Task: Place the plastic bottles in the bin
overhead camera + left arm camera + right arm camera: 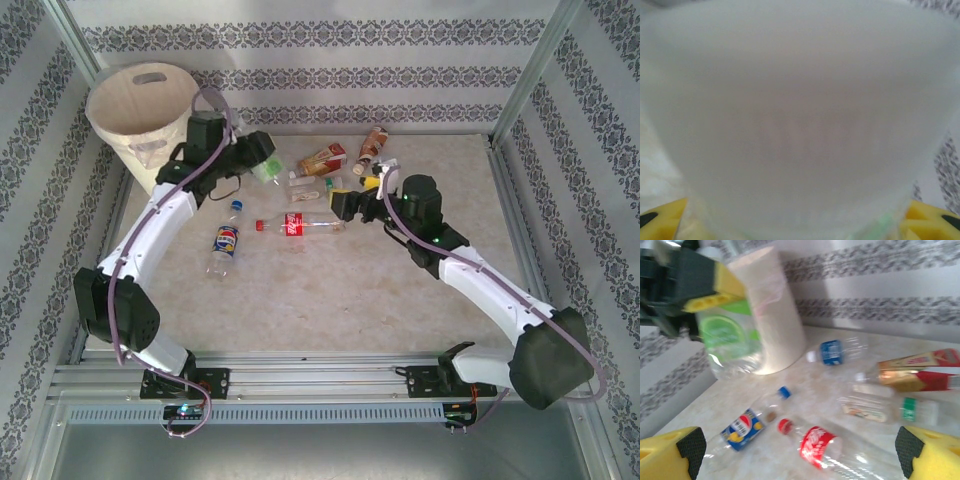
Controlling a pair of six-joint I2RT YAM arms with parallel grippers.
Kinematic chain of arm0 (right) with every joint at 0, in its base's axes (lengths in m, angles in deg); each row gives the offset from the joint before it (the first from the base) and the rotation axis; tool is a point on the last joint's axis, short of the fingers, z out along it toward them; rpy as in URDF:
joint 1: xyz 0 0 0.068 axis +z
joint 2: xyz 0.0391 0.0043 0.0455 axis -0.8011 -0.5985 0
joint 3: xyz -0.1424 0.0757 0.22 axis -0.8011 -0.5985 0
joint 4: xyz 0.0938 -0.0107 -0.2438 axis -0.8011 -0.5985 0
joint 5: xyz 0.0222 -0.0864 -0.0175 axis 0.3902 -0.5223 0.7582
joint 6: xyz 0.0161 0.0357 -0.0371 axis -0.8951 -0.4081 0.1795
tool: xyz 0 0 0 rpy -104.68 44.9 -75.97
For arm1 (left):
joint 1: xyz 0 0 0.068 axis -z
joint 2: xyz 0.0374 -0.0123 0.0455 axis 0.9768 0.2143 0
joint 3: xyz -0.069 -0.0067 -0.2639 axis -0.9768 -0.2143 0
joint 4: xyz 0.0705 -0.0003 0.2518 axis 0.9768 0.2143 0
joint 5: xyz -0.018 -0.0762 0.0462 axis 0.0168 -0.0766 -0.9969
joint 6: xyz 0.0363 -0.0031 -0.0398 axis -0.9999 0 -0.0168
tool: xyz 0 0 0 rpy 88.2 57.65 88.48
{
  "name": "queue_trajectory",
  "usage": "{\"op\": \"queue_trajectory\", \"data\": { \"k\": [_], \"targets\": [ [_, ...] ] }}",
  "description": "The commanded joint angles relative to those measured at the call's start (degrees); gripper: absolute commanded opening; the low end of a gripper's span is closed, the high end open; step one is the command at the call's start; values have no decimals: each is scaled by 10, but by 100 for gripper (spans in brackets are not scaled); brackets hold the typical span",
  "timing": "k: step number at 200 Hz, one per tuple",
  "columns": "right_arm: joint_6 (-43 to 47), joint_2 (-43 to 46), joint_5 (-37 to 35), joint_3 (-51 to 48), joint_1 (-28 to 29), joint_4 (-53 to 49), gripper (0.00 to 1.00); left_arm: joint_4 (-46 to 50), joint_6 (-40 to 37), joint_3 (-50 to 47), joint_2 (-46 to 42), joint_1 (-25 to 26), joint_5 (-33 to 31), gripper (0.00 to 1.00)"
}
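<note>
The opening of the cream bin [145, 105] is outward above the clear bottle. My left gripper will lift outward over it next and let go of the bottle inside.
The cream bin [145, 105] stands in the far left corner, also seen as a pale tub [772, 310]. My left gripper [255, 155] is shut on a clear bottle with a green label [268, 168], held just right of the bin and off the table [727, 342]. In the left wrist view a blurred pale body [800, 125] sits between the yellow fingers [660, 220]. My right gripper [350, 205] is open and empty [800, 455], next to the base end of a red-labelled bottle [300, 225] lying flat [820, 447]. A blue-labelled bottle [225, 243] lies to the left.
More bottles lie in a cluster behind the right gripper: a brown and red pair [322, 160], one at the back [372, 145], a pale one [310, 190]. A small blue-labelled bottle [832, 352] lies near the bin. Patterned walls and metal posts [520, 90] enclose the table.
</note>
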Motion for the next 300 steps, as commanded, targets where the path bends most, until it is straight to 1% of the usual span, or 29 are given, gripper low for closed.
{"op": "queue_trajectory", "data": {
  "k": [1,22,35,57,65,88,106,113,121,129,147,159,189,204,224,240,255,267,275,283,292,300],
  "targets": [
    [-8,16,-78,-28,-12,14,98,10,-59,45,-25,-30,-65,48],
    [-14,21,-83,-32,-17,16,98,-24,-58,67,-28,-64,-74,48],
    [-14,21,-82,-31,-17,16,98,-33,-72,90,-25,-75,-88,48],
    [-10,23,-80,-31,-17,16,98,-43,-124,131,-22,-81,-152,48],
    [-6,24,-76,-31,-17,15,98,-54,-137,139,-22,-85,-177,46],
    [-4,27,-77,-31,-18,11,98,-127,-182,128,-31,-92,-272,46],
    [-5,30,-82,-34,-18,11,98,-172,-237,132,-22,-99,-346,46],
    [-5,31,-85,-36,-18,11,98,-183,-252,139,-14,-104,-366,47],
    [-5,32,-88,-37,-18,12,98,-186,-265,152,0,-115,-375,48],
    [-4,31,-89,-38,-18,11,98,-168,-257,176,18,-130,-366,49],
    [-1,30,-76,-35,-19,8,98,-93,-221,256,70,-168,-322,49],
    [-3,28,-72,-32,-19,7,98,-66,-217,297,103,-181,-304,49],
    [-10,26,-69,-28,-19,5,98,-14,-215,367,176,-195,-307,49],
    [-11,29,-70,-28,-19,2,98,9,-195,389,209,-206,-296,49],
    [-8,37,-76,-30,-19,-1,98,66,-147,433,253,-221,-245,49],
    [-6,43,-83,-32,-20,-2,98,90,-134,456,280,-224,-205,50],
    [-2,46,-83,-32,-21,-5,98,109,-122,480,302,-225,-176,55],
    [-2,47,-89,-32,-21,-9,98,134,-108,513,322,-229,-128,61],
    [-3,48,-93,-32,-21,-10,98,151,-100,536,337,-229,-97,67],
    [-5,48,-95,-34,-21,-8,98,166,-96,557,349,-229,-69,76],
    [-7,48,-97,-34,-21,-7,98,173,-95,570,357,-229,-40,81],
    [-9,47,-97,-35,-21,-7,98,176,-94,572,356,-229,-28,84]
  ]
}}
